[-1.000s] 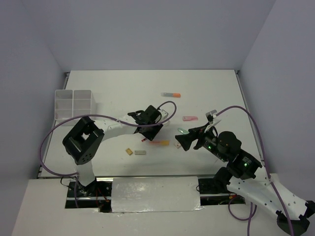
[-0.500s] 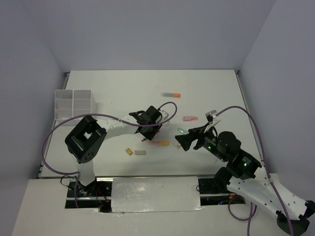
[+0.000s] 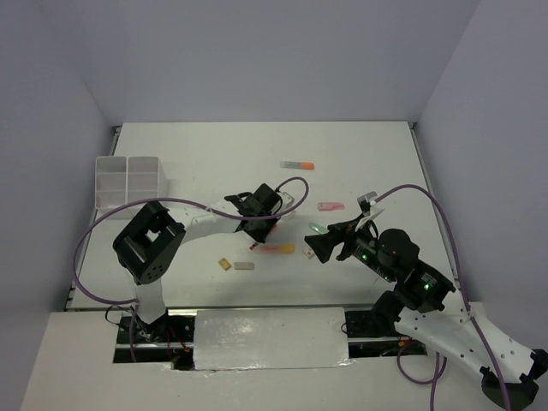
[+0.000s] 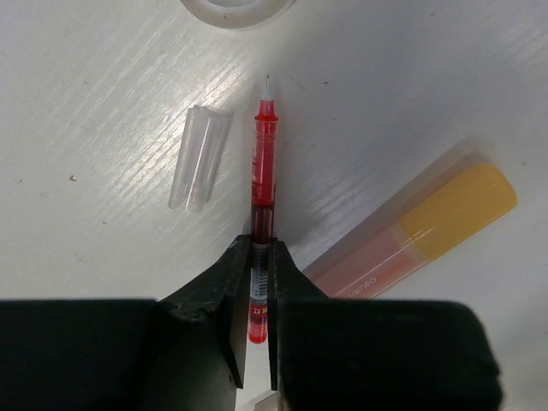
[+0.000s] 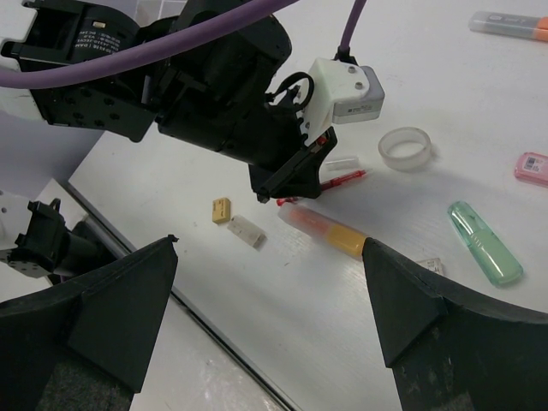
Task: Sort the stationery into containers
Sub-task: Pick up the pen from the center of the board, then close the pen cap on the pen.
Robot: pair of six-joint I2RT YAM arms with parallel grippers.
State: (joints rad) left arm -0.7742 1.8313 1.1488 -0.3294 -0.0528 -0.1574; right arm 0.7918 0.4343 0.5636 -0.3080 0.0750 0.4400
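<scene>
I should move my open right gripper to the left in the top view and down over the loose clear pen cap, as the red pen is uncapped now.
My left gripper is shut on the rear half of a red pen that lies on the white table, tip pointing away. A clear pen cap lies just left of it, and an orange marker lies to its right. In the top view the left gripper is at mid-table. The white divided container stands at the far left. My right gripper hangs open above the table, nothing between its fingers, facing the left gripper and the orange marker.
A clear tape ring, a green marker and a pink eraser lie to the right. A tan eraser and a grey eraser lie near the front edge. Another orange marker lies further back.
The left gripper's jaws have closed onto the red pen. The left arm shifted slightly; the right arm has not moved.
</scene>
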